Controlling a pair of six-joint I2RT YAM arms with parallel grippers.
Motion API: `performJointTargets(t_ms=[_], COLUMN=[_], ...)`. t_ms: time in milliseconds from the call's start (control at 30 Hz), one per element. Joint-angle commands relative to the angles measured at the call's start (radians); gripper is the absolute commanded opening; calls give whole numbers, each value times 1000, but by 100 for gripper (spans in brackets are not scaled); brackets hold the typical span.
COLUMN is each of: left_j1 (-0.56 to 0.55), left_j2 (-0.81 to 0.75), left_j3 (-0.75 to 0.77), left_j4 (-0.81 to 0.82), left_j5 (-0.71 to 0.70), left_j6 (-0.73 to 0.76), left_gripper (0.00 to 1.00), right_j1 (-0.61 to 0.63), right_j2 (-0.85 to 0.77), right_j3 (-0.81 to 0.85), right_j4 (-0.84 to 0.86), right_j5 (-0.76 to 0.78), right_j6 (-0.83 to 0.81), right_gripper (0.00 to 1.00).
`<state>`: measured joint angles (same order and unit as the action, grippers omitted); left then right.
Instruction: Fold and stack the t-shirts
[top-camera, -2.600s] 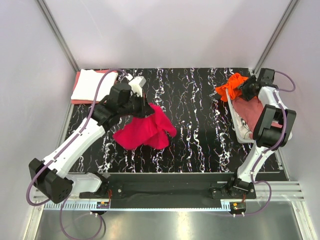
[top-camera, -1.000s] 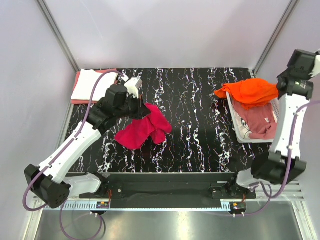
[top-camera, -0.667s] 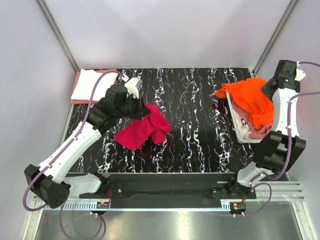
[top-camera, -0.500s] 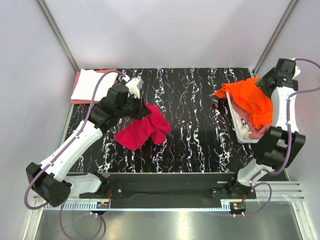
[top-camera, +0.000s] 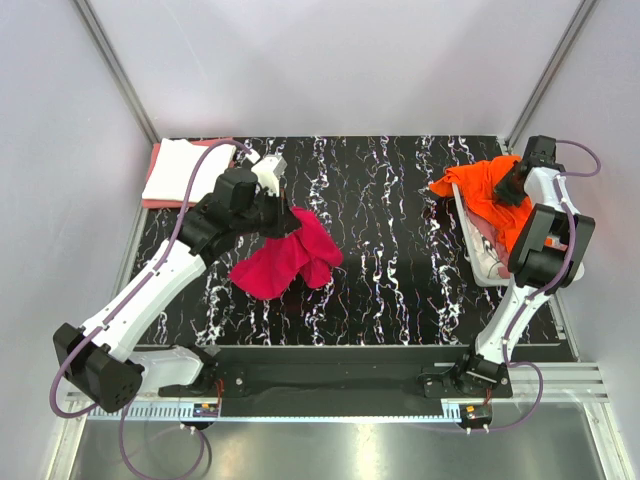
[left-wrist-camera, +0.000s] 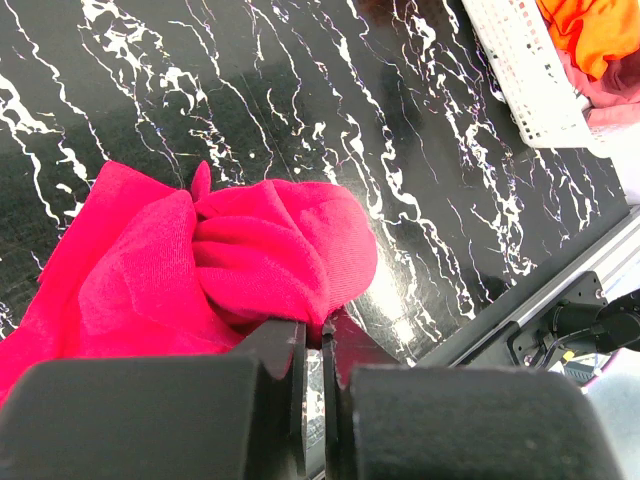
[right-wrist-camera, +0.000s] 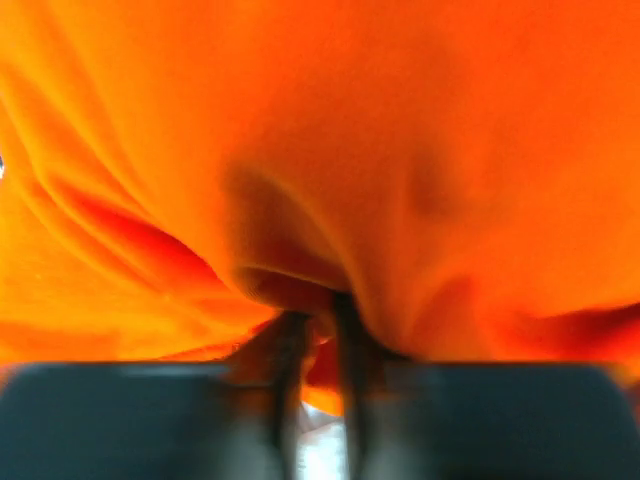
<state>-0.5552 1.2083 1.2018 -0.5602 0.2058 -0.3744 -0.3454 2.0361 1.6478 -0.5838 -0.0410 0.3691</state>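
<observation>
The left gripper moves outward and to the right in the top view next and releases the crimson-red t-shirt's fold there, since bare tabletop lies beyond the bunched t-shirt.
A crimson-red t-shirt (top-camera: 290, 258) hangs bunched over the left half of the table, its lower part resting on the surface. My left gripper (top-camera: 283, 214) is shut on its upper edge; the left wrist view shows the cloth (left-wrist-camera: 250, 260) pinched at the fingertips (left-wrist-camera: 296, 345). A bright orange t-shirt (top-camera: 485, 185) lies draped over the far end of the white basket (top-camera: 478, 262). My right gripper (top-camera: 511, 187) is pressed into it, and orange cloth (right-wrist-camera: 330, 150) fills the right wrist view, a fold caught between the narrow jaws. A salmon-pink t-shirt (top-camera: 497, 235) lies in the basket.
A folded white t-shirt (top-camera: 185, 165) lies on a pink one (top-camera: 152, 201) at the table's back left corner. The basket stands along the right edge. Metal frame posts rise at both back corners. A black rail runs along the near edge.
The right arm raised the orange t-shirt, then came down with it, and the cloth spread further over the basket. The left arm and red t-shirt barely moved.
</observation>
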Motion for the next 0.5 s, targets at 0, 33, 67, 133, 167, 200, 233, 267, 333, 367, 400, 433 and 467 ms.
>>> performJointTargets(t_ms=[0, 33, 67, 133, 167, 200, 233, 267, 333, 367, 400, 433, 467], left_j1=[9, 9, 11, 9, 9, 11, 12, 12, 14, 14, 14, 14, 15], left_j2=[-15, -13, -13, -12, -10, -9, -9, -9, -12, -15, -16, -18, -18], left_j3=[12, 12, 13, 12, 10, 8, 8, 7, 7, 7, 8, 8, 10], left_j4=[51, 51, 51, 51, 51, 51, 51, 52, 52, 52, 52, 54, 54], left_j5=[14, 14, 17, 17, 14, 11, 9, 9, 12, 15, 14, 17, 14], left_j6=[17, 17, 17, 19, 19, 20, 20, 19, 14, 14, 12, 12, 14], left_gripper=[0, 0, 0, 0, 0, 0, 0, 0, 0, 0, 0, 0, 0], right_j1=[6, 5, 5, 5, 5, 3, 3, 3, -4, -6, -7, -9, -10], right_j2=[-10, -26, -78, -149, -228, -272, -312, -388, -453, -502, -522, -543, -583], right_j3=[40, 26, 20, 7, 9, 12, 9, 4, -9, -13, -14, -13, -14], right_j4=[26, 13, -19, -63, -127, -158, -183, -223, -251, -266, -272, -281, -292], right_j5=[74, 140, 176, 268, 306, 338, 393, 421, 479, 481, 487, 495, 501], right_j6=[-9, -9, 1, 11, 34, 39, 44, 53, 62, 56, 56, 54, 53], right_gripper=[8, 0, 0, 0, 0, 0, 0, 0, 0, 0, 0, 0, 0])
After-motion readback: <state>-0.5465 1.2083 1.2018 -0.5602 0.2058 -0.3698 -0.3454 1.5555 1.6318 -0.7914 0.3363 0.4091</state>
